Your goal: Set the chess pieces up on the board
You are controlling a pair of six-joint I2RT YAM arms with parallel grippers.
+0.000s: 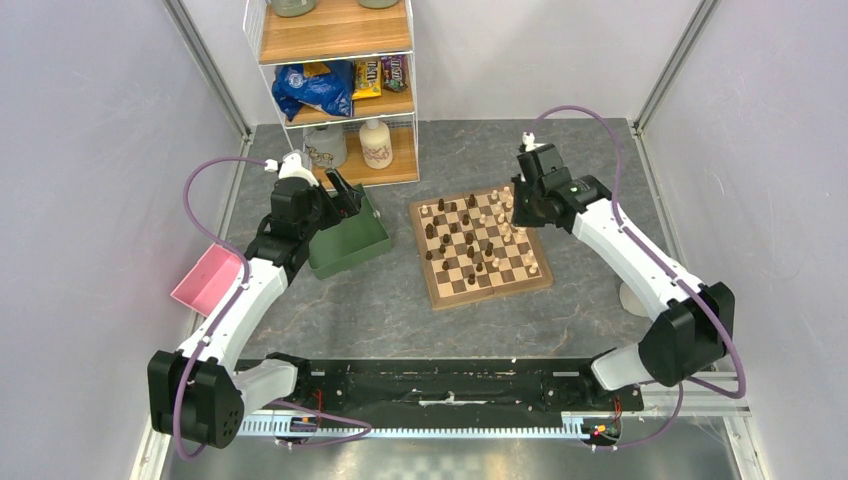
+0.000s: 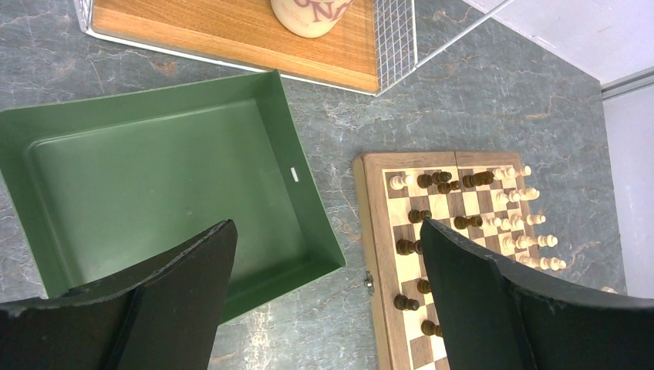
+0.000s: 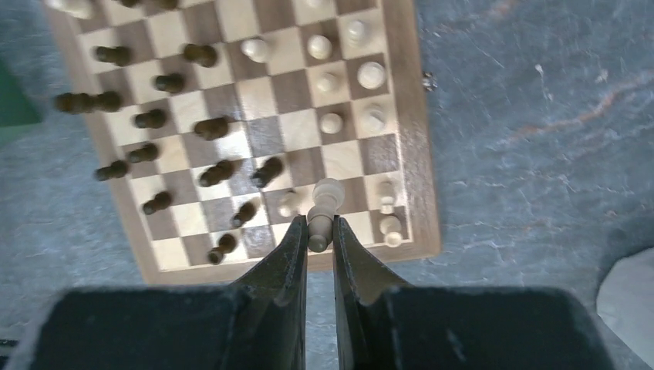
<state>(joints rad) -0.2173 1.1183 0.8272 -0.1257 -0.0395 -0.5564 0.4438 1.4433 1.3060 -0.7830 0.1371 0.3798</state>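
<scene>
The cream piece comes down in my right gripper toward the board's latched border [image 3: 420,154] next, onto the dark edge-row square.
The board [image 1: 490,292] lies at mid-table, dark brown chess pieces [image 1: 442,228] scattered over its left half and cream ones [image 1: 520,245] over its right. My right gripper [image 1: 512,205] hangs over the board's far right corner. In the right wrist view that gripper [image 3: 320,225] is shut on a cream piece [image 3: 325,202], held above the squares near the board's border [image 3: 420,154]. My left gripper [image 2: 325,227] is open and holds nothing. It hovers over the corner of the green tray [image 2: 154,177], with the board's edge [image 2: 369,223] to its right.
The green tray [image 1: 345,245] sits left of the board and a pink bin [image 1: 208,278] lies further left. A wire shelf [image 1: 340,90] with jars and snack bags stands at the back. A white object [image 1: 632,298] lies by the right arm.
</scene>
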